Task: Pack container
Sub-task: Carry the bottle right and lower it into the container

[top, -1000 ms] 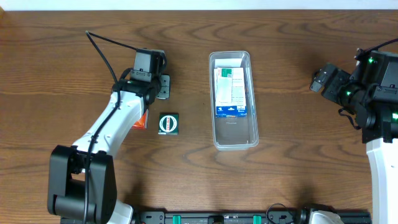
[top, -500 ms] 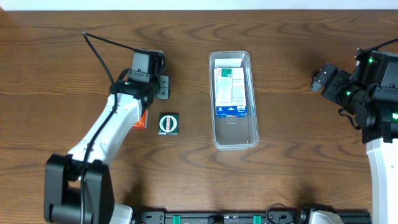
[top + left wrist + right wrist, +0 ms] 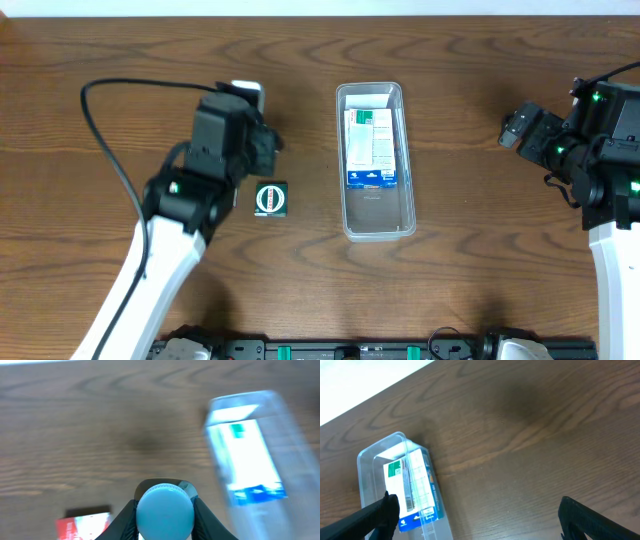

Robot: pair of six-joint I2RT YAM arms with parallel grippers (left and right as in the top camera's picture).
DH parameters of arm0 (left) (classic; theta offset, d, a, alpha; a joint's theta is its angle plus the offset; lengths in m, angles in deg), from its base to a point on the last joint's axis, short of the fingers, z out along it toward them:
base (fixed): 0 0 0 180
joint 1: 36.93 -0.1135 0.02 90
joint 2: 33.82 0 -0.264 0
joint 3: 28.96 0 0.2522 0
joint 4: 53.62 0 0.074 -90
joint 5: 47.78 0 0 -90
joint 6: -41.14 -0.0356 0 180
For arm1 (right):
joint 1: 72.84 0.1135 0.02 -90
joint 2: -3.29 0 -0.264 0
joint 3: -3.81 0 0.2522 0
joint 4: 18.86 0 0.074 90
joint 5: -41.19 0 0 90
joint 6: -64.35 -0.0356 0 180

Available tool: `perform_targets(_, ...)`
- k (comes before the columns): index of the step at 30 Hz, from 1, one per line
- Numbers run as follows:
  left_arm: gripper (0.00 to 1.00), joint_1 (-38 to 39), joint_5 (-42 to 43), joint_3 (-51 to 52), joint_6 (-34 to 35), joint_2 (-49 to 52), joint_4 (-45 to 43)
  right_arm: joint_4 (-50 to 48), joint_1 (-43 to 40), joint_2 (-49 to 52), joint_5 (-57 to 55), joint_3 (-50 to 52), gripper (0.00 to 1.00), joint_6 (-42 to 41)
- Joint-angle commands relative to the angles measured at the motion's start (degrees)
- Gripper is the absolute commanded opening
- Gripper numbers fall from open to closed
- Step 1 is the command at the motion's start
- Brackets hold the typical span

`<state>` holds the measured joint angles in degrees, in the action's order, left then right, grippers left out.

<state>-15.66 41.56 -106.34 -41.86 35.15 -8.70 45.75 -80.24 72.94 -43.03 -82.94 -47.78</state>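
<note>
The box fills only part of the tub, so my left gripper will move across, over the tub's free space beside the box's blue end.
The container [image 3: 377,222] is a long clear tub in the middle of the table with a white, green and blue box [image 3: 370,148] lying in it. It shows blurred in the left wrist view [image 3: 295,460] and also in the right wrist view [image 3: 370,460]. My left gripper [image 3: 266,142] [image 3: 165,521] is left of the tub, raised above the table, and shut on a round item with a light blue top [image 3: 165,509]. My right gripper [image 3: 512,130] [image 3: 480,515] is open and empty, far to the right of the tub.
A small dark green square box [image 3: 271,198] lies on the wood between my left arm and the tub. A red and white box [image 3: 82,527] lies below left of my left gripper, hidden under the arm in the overhead view.
My left arm has lifted off the table towards the camera and swung so that it covers the red box. The right arm has not moved.
</note>
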Motion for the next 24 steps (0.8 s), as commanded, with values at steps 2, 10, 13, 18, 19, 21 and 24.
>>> perform_targets(2,0.22,6.34,-2.23,-0.92,5.53,-6.75,1.92,0.00,-0.24,-0.04,0.04,-0.17,0.99,-0.55)
perform_targets(10,0.22,20.11,-6.67,-0.92,10.97,-9.51,3.10,0.00,-0.24,-0.04,0.07,-0.17,0.99,-0.55)
perform_targets(13,0.22,24.65,-7.80,-0.92,13.60,-8.31,3.10,0.00,-0.24,-0.04,0.04,-0.17,0.99,-0.55)
perform_targets(18,0.22,29.75,-12.55,-0.92,19.54,-5.51,3.08,0.00,-0.24,-0.04,0.04,-0.17,0.99,-0.55)
perform_targets(19,0.22,30.29,-13.75,-0.92,20.65,-4.85,3.08,0.00,-0.24,-0.04,0.04,-0.17,0.99,-0.55)
perform_targets(21,0.22,30.97,-15.32,-0.92,23.08,-3.17,3.10,0.00,-0.24,-0.04,0.07,-0.17,0.99,-0.55)
perform_targets(24,0.22,31.06,-15.30,-0.92,26.43,0.07,3.13,0.00,-0.24,-0.04,0.04,-0.17,0.99,-0.55)
